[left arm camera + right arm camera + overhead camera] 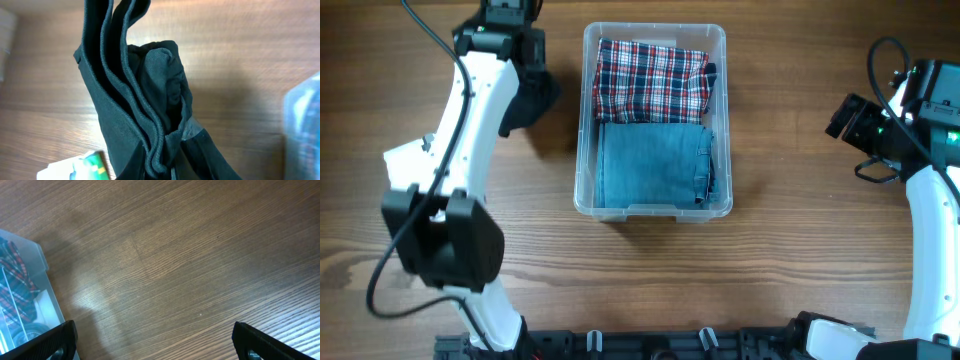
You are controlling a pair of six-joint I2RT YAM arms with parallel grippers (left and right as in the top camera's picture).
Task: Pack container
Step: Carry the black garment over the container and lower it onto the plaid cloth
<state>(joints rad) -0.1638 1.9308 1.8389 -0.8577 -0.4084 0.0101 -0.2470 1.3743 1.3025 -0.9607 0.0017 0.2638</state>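
Note:
The dark green garment still hangs outside, so my left gripper will lift it over the container's side and down onto the red plaid cloth point(652, 82) next.
The clear plastic container point(655, 206) stands at the table's middle back. It holds a folded red plaid cloth point(650, 80) at the far end and folded blue denim point(655, 163) at the near end. My left gripper point(532, 95) is to the left of the container, shut on a folded dark green garment point(135, 105) that hangs from the jaws above the table. My right gripper point(155, 340) is open and empty over bare wood at the far right; the container's corner shows in the right wrist view point(30, 290).
The wooden table point(790, 250) surrounds the container. A folded white shirt with a green print point(80, 167) lies on the wood below the left arm. The container's edge shows blurred in the left wrist view point(302, 125).

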